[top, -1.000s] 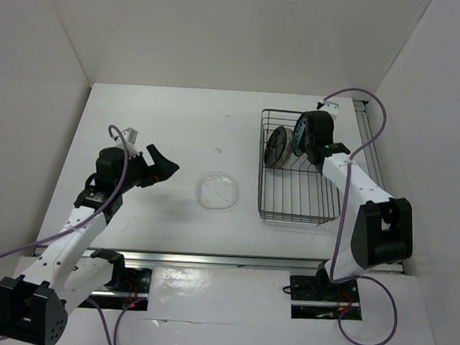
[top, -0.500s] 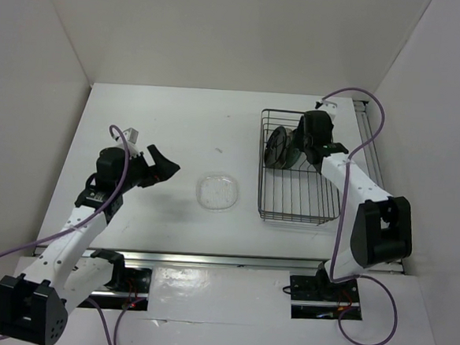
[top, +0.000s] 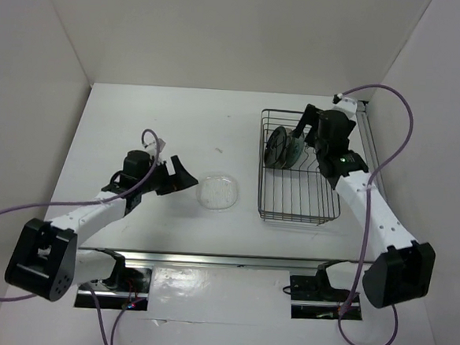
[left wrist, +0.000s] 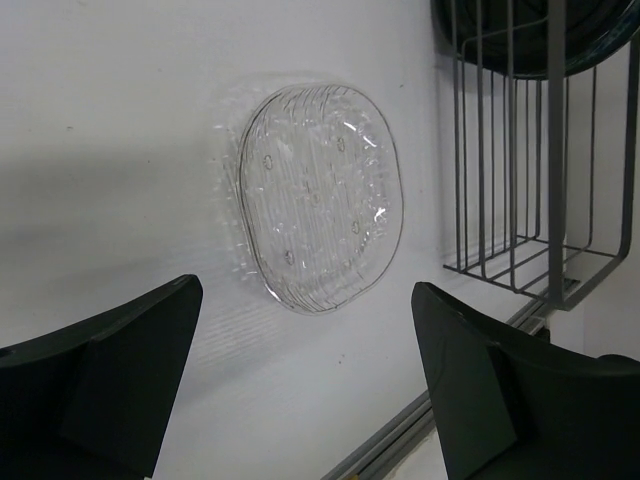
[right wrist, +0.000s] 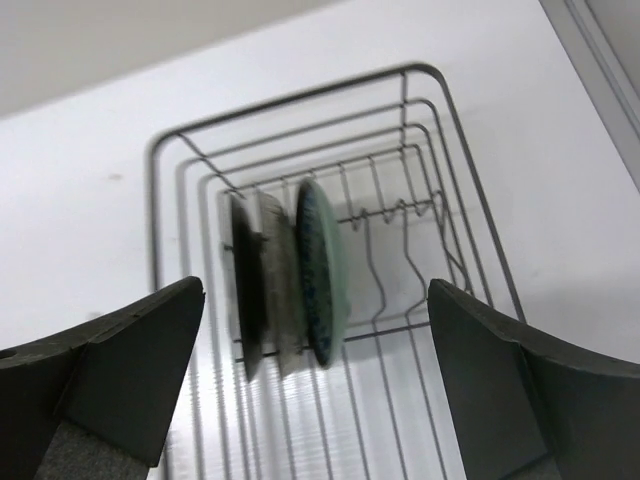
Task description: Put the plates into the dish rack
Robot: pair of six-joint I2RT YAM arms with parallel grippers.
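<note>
I should next move my left gripper down and to the right in the top view, onto the glass plate's rim that is away from the rack, because that rim is nearest.
The dish rack (top: 298, 219), a dark wire basket, sits at the right of the table. Three plates stand on edge in its far end: black (right wrist: 243, 300), beige (right wrist: 275, 310) and teal-blue (right wrist: 322, 265). My right gripper (top: 302, 132) hovers above them, open and holding nothing; in the right wrist view the gripper (right wrist: 315, 288) straddles them from well above. A clear glass plate (top: 217, 192) lies flat on the table left of the rack. My left gripper (top: 181, 175) is open just left of it; the glass plate (left wrist: 318, 195) lies ahead of the open gripper (left wrist: 307, 288).
White walls enclose the table on three sides. A metal rail (top: 208, 258) runs along the near edge by the arm bases. The rack's near corner (left wrist: 555, 285) stands to the right of the glass plate. Purple cables loop off both arms.
My right gripper has opened, leaving the teal-blue plate standing in the rack, and has drawn back upward. My left arm has reached right, closer to the glass plate.
</note>
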